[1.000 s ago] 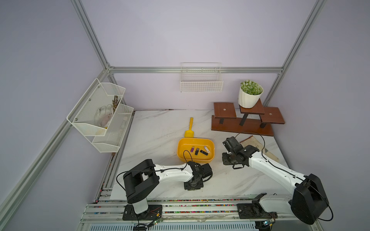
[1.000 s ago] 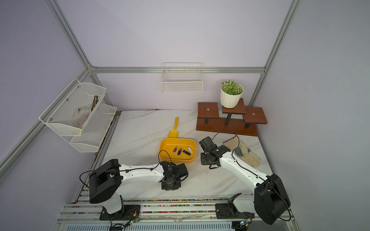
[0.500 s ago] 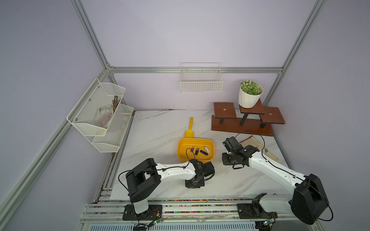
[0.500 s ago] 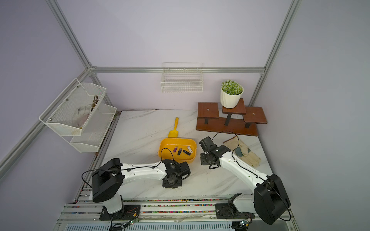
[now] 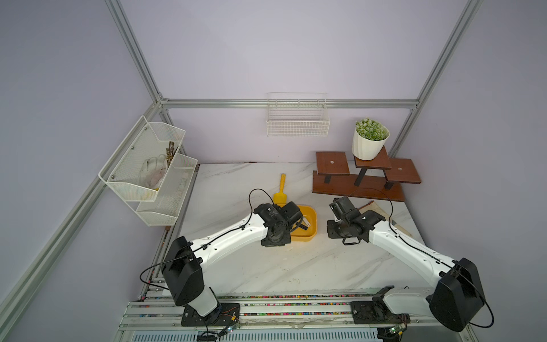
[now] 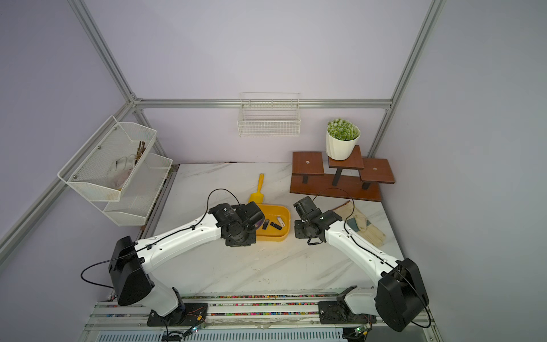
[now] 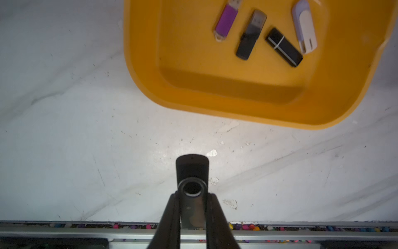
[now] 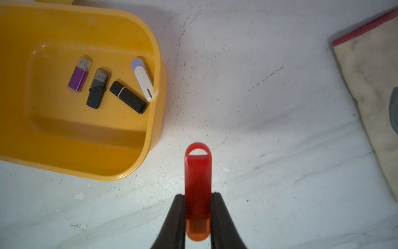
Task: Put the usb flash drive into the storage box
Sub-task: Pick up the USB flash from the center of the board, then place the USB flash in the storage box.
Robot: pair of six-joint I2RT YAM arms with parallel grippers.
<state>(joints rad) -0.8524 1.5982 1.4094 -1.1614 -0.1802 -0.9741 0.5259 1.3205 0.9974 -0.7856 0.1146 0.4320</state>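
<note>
My left gripper will next move outward over the storage box's rim and down to release on the box's bare bottom beside the purple drive, because that bottom is farther outward and lower.
The storage box point(image 5: 314, 225) point(image 6: 273, 238) is a shallow yellow tub at mid-table, holding several USB flash drives: a purple one point(image 7: 226, 20), black ones and a white one point(image 8: 142, 78). My left gripper point(image 7: 192, 197) is shut on a black swivel USB flash drive point(image 7: 192, 170) and hangs above the table by the box's near left rim point(image 7: 193, 107). In both top views its wrist point(image 5: 275, 228) overlaps the box's left end. My right gripper point(image 8: 198, 196) point(image 5: 340, 232) is shut on a red USB flash drive point(image 8: 197, 168), just right of the box point(image 8: 150, 129).
A yellow scoop point(image 5: 281, 192) lies behind the box. At the back right stands a wooden stand point(image 5: 358, 183) with a potted plant point(image 5: 370, 142). A work glove point(image 6: 364, 228) lies at the right. A wire basket point(image 5: 297, 121) and wire shelves point(image 5: 148, 168) hang on the walls.
My left gripper closed on the black drive near the table's front, then rose and moved back toward the box. The right arm has moved slightly up and back.
</note>
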